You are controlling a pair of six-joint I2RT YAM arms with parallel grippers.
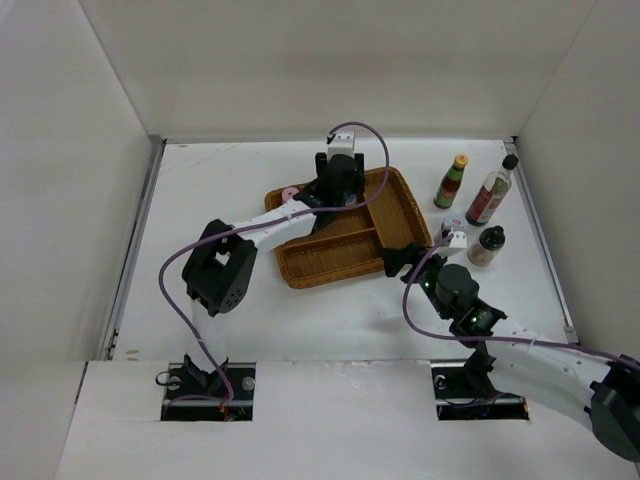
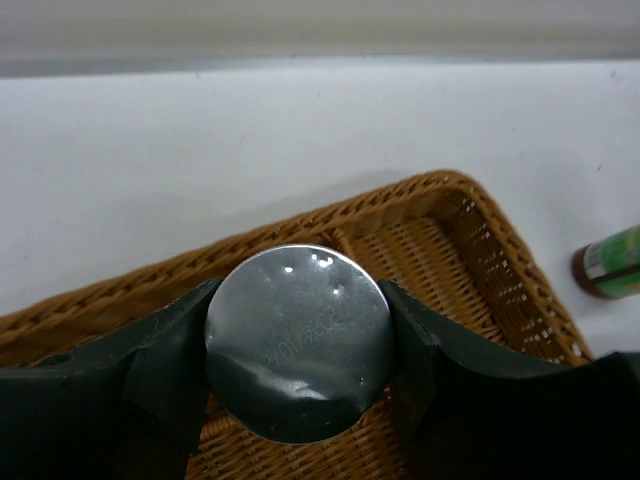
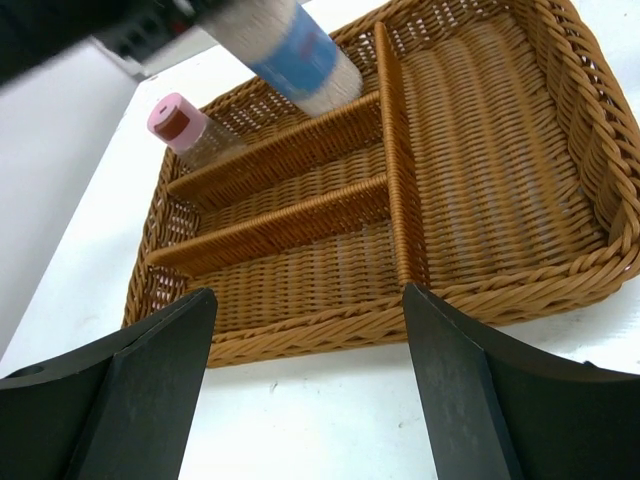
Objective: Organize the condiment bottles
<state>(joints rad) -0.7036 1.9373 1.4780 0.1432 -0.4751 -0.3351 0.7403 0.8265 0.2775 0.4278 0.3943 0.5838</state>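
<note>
I should lower the grey-capped blue-label jar with my left gripper into the tray's far narrow section, which has free room beside the pink-lidded jar, then open.
My left gripper [image 1: 335,198] hangs over the back of the wicker tray [image 1: 330,262], shut on the grey-capped blue-label jar [image 2: 298,340]. From the right wrist view that jar [image 3: 295,50] hangs tilted above the tray's narrow far compartments. A pink-lidded jar [image 1: 291,192] stands in the tray's far left corner [image 3: 180,125]. My right gripper [image 1: 397,258] hangs high by the tray's near right corner, open with nothing between its fingers [image 3: 308,295]. On the table right of the tray stand the green yellow-capped bottle [image 1: 451,182], the dark-red sauce bottle [image 1: 491,192], a white-lidded jar [image 1: 455,232] and a dark shaker [image 1: 487,246].
The tray [image 3: 330,320] has one large compartment on the right and three narrow ones on the left, split by wicker dividers [image 3: 390,150]. White walls enclose the table on three sides. The green bottle [image 2: 612,262] lies just past the tray's rim [image 2: 400,200].
</note>
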